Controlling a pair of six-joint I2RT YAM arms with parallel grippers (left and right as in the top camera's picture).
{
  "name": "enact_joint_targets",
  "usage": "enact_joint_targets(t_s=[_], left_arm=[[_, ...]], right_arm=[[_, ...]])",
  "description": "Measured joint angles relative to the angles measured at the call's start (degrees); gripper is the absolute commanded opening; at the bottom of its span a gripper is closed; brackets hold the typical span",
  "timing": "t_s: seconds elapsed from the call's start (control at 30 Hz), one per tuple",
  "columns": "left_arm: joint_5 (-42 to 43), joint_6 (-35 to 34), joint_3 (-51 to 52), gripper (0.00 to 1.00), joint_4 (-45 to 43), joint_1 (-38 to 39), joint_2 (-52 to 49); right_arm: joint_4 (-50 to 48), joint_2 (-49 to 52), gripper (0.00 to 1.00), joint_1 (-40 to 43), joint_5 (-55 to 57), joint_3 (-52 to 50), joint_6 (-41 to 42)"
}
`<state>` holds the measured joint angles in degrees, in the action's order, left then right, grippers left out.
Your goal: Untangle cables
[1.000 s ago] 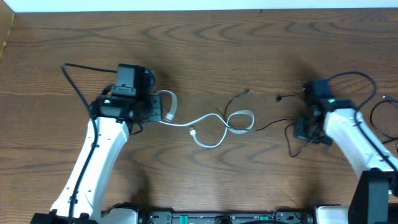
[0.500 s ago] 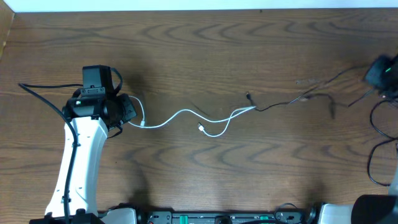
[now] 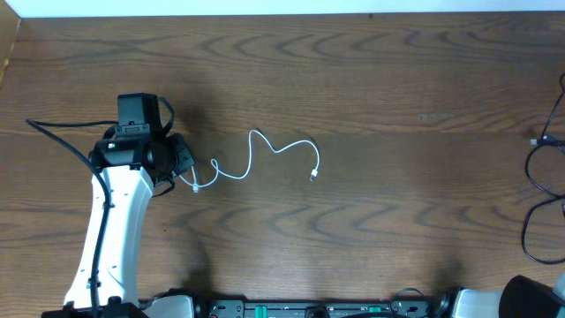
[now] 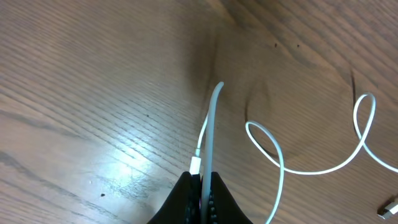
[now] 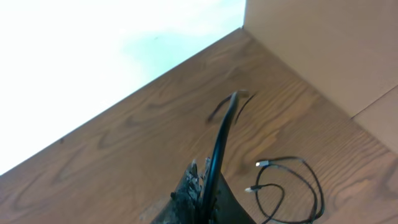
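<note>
The black cable goes with my right gripper toward the coiled black cord near the tan wall next, then drops there, away from the white cable.
The white cable lies on the wooden table in a wavy line, its free plug at the right end. My left gripper is shut on its left end. In the left wrist view, the white cable runs out from between the closed jaws and loops to the right. My right gripper is out of the overhead view. In the right wrist view it is shut on the black cable, which rises from the jaws above the table's far right corner, blurred at its tip.
A separate thin black cord with one small plug showing lies coiled near the right table edge and also shows in the overhead view. A tan wall borders the right side. The left arm's thick black wire trails leftward.
The right gripper has pulled the black cable right, out of the overhead view and free of the white one. The white cable has sprung back left into a loose wave. The left arm nudged left.
</note>
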<state>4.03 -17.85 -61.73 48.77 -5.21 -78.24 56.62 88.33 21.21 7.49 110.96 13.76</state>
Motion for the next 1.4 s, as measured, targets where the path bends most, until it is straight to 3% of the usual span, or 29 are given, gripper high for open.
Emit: enact_joint_targets(t_s=[0.43,0.97,1.03,1.1,1.13,1.4], left_arm=[[14.21,1.4,-0.02,0.07,0.07,1.75,0.0],[15.63,2.47,-0.02,0.08,-1.53,8.39,0.0],[15.63,2.58,-0.02,0.07,-1.57,8.39,0.0],[15.63,2.67,-0.02,0.07,-1.66,8.39,0.0],[15.63,2.67,-0.02,0.08,-1.66,8.39,0.0],[15.63,2.67,0.0,0.07,-1.68,8.39,0.0]], right_arm=[[-2.32,3.15,0.01,2.23,6.95,-0.96,0.02],[0.11,7.1,0.01,8.07,4.85,-1.53,0.28],[0.13,7.1,0.19,8.09,4.72,-1.53,0.28],[0.33,7.13,0.48,8.11,4.55,-1.53,0.7],[0.55,7.13,0.53,8.13,4.28,-1.53,0.74],[0.72,7.15,0.61,8.2,-0.55,-1.53,0.87]])
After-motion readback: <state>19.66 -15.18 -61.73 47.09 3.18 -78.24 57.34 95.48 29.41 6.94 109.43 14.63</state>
